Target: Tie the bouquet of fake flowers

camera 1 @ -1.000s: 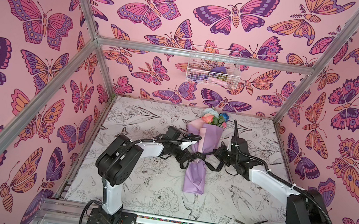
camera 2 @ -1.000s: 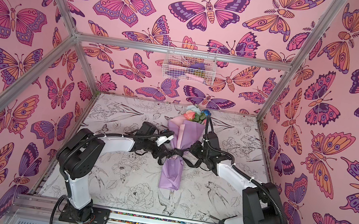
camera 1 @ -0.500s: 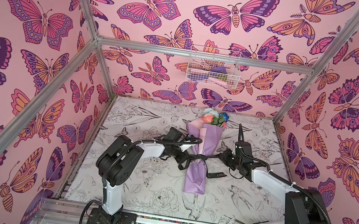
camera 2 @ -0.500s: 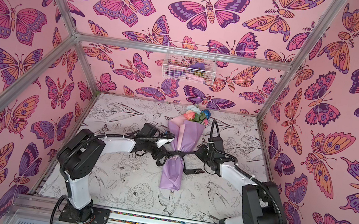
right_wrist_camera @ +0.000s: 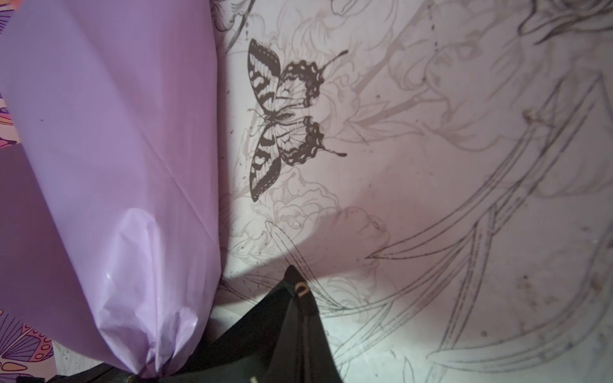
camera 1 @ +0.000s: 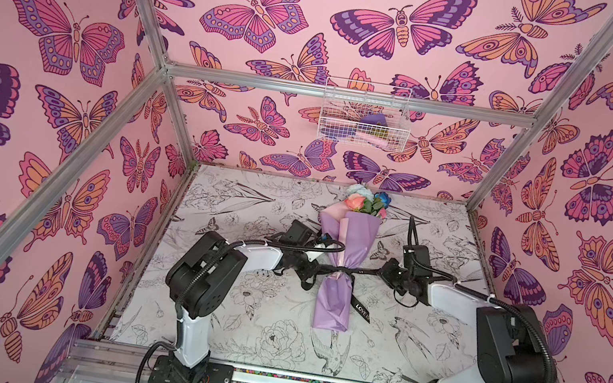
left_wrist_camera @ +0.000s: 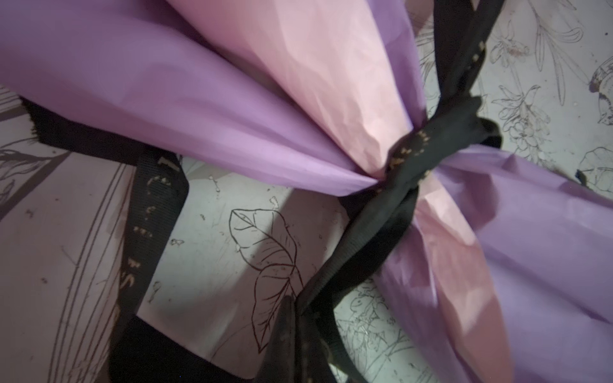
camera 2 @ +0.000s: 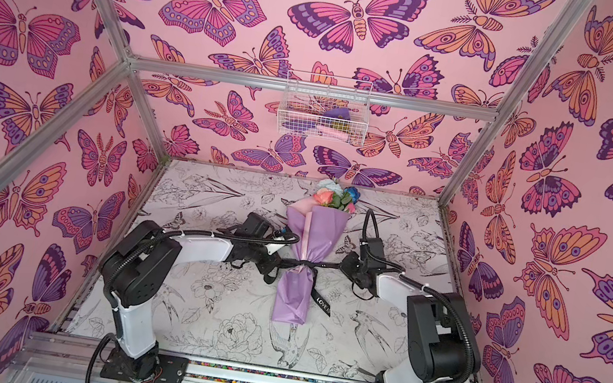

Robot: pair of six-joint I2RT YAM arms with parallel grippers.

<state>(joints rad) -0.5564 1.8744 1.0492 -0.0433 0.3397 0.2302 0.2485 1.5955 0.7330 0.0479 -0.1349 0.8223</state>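
Note:
I will next pull outward with my right gripper, away from the knot and toward the printed butterfly [camera 2: 347, 243] [right_wrist_camera: 282, 119], which lies outward of it. This will tighten the cinched ribbon, and then I will let the ribbon go.
The bouquet of fake flowers [camera 1: 349, 237] [camera 2: 315, 232] lies along the middle of the table in lilac and pink paper, with its peach and blue blooms [camera 1: 367, 202] toward the back wall. A black ribbon [camera 1: 341, 269] [camera 2: 303, 263] cinches the wrap at its waist and runs taut to both sides. My left gripper [camera 1: 311, 272] [left_wrist_camera: 298, 318] is shut on the ribbon's left strand [left_wrist_camera: 365, 232] just below the knot [left_wrist_camera: 418, 146]. My right gripper [camera 1: 381, 274] [right_wrist_camera: 295, 288] is shut on the right strand. A loose printed tail [camera 1: 362, 310] lies beside the wrap's lower part.
A white wire basket [camera 1: 363, 115] hangs on the back wall above the table. The flower-printed tabletop [camera 1: 233, 315] is boxed in by butterfly walls and aluminium posts [camera 1: 500, 166]. Another ribbon end [left_wrist_camera: 149, 215] trails under the wrap near my left gripper.
My right gripper has pulled rightward away from the bouquet. The slack ribbon loops beside the wrap have drawn into a straight taut line. The left gripper has barely shifted.

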